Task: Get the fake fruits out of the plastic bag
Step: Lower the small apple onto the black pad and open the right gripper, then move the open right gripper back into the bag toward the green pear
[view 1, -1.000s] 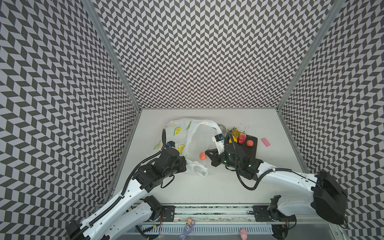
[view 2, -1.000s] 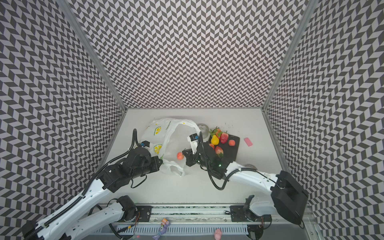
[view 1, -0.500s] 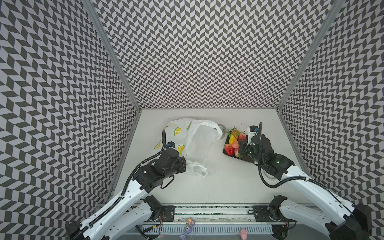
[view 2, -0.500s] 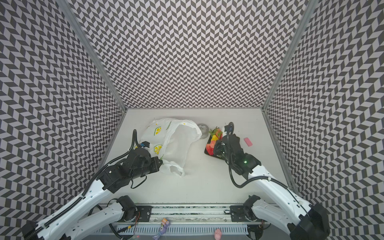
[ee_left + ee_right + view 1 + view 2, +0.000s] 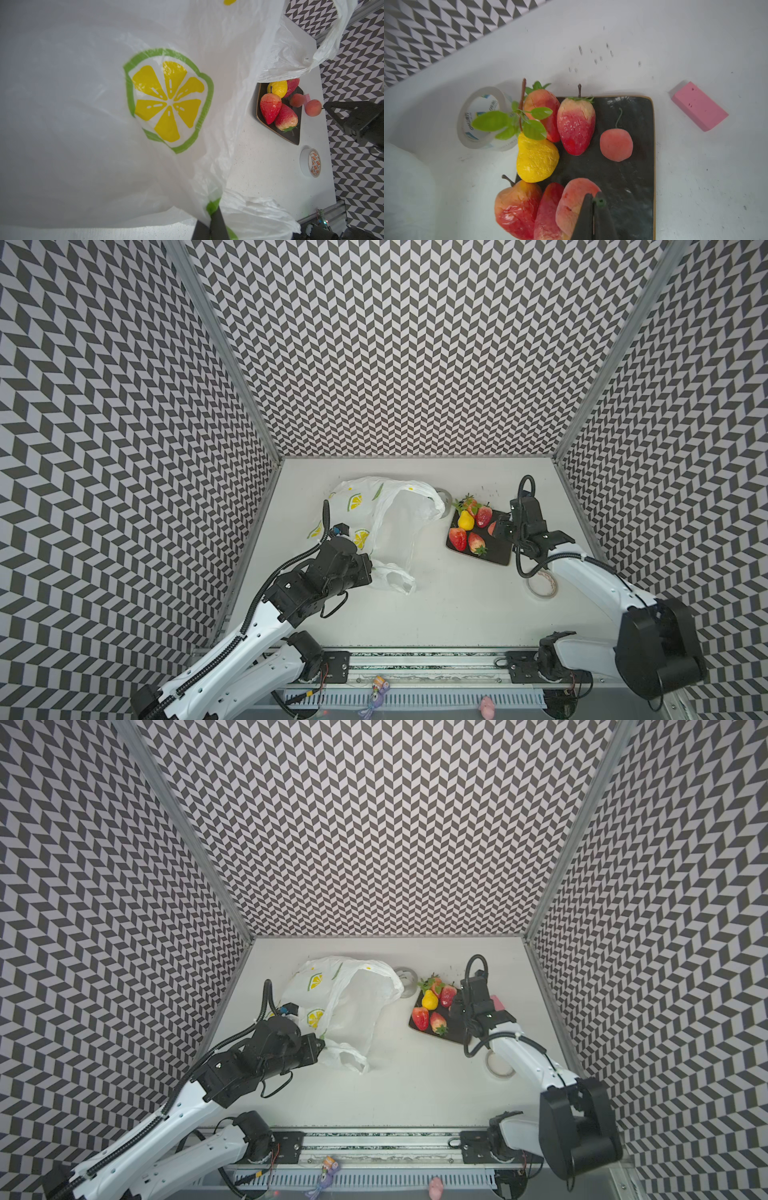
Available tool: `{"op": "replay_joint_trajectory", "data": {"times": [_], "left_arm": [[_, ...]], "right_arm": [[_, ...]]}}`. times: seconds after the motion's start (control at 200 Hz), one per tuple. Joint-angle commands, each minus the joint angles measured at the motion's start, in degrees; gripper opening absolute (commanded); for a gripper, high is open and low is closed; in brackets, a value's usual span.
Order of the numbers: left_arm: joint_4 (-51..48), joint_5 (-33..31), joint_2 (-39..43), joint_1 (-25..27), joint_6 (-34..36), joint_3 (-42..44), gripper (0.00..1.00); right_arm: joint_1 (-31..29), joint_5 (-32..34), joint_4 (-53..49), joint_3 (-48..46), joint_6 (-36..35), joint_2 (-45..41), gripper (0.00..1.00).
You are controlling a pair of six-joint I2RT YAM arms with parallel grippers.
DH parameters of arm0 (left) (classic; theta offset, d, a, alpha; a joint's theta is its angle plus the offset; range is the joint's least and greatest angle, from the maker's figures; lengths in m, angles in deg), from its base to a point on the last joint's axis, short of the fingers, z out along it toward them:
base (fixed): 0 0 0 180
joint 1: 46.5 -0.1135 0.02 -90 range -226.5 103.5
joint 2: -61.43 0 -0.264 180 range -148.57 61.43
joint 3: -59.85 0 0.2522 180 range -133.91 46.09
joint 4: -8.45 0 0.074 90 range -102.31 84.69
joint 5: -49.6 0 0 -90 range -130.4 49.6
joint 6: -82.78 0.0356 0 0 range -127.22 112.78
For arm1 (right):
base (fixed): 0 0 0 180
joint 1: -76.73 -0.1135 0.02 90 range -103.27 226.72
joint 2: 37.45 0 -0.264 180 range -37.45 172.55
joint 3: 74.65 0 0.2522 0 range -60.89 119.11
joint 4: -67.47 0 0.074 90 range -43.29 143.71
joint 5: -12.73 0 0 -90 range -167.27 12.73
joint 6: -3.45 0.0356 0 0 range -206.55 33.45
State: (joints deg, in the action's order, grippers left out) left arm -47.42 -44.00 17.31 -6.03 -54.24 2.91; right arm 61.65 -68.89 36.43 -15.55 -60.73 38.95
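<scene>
My right gripper needs to lower toward that empty patch [image 5: 494, 549] [image 5: 624, 186] and release the green stem, as the tray still has bare space beside the small orange-red round one.
The white plastic bag [image 5: 395, 522] with lemon prints lies crumpled left of centre in both top views [image 5: 353, 1006]. My left gripper [image 5: 212, 216] is shut on a fold of the plastic bag [image 5: 83, 124] at its near corner. On a black tray [image 5: 633, 187] lie the fake fruits: a yellow pear [image 5: 536, 160], strawberries [image 5: 576, 126] and a small orange-red round one [image 5: 616, 144]. My right gripper [image 5: 593, 199] hangs over the tray, shut on the green stem of another orange-red round fruit [image 5: 575, 203], which dangles beside the fingers. What is inside the bag is hidden.
A clear tape roll [image 5: 483, 118] stands by the tray's far corner, next to the bag. A second tape roll [image 5: 541, 584] lies near the right arm. A pink block [image 5: 699, 106] sits right of the tray. Patterned walls close in three sides.
My right gripper has carried the orange-red round fruit from beside the bag in the middle rightward to above the black tray. The bag's handle has stayed where it was. The left arm has stayed put.
</scene>
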Motion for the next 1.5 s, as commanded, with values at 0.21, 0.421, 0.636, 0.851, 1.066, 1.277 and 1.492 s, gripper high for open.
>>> {"op": "replay_joint_trajectory", "data": {"times": [0.21,0.421,0.636,0.851,1.066,1.277,1.492], "left_arm": [[-0.7,-0.1,0.1,-0.2,1.6,-0.1,0.00],[-1.0,-0.2,-0.4,-0.3,2.2,-0.6,0.00],[-1.7,-0.4,-0.8,-0.3,2.8,-1.3,0.00],[-2.0,-0.6,-0.8,-0.4,3.0,-1.4,0.00],[-1.8,-0.8,-0.6,-0.6,2.9,-0.8,0.00],[-1.6,-0.9,-0.3,-0.8,2.6,-0.5,0.00],[-1.8,-1.0,0.0,-0.9,2.4,-0.6,0.00]], "right_arm": [[0.4,-1.2,7.1,1.1,-3.8,7.0,0.00],[1.1,-0.6,8.8,2.2,-4.7,9.9,0.06],[1.3,-0.2,8.7,3.3,-4.1,10.0,0.31],[1.3,2.1,4.6,5.3,-3.4,4.1,0.43],[0.2,-3.4,2.2,6.5,-5.2,-6.5,0.41],[-12.3,-8.6,4.7,4.1,-10.5,-14.2,0.33],[-30.8,-10.9,14.4,1.4,-16.9,-11.3,0.27]]}}
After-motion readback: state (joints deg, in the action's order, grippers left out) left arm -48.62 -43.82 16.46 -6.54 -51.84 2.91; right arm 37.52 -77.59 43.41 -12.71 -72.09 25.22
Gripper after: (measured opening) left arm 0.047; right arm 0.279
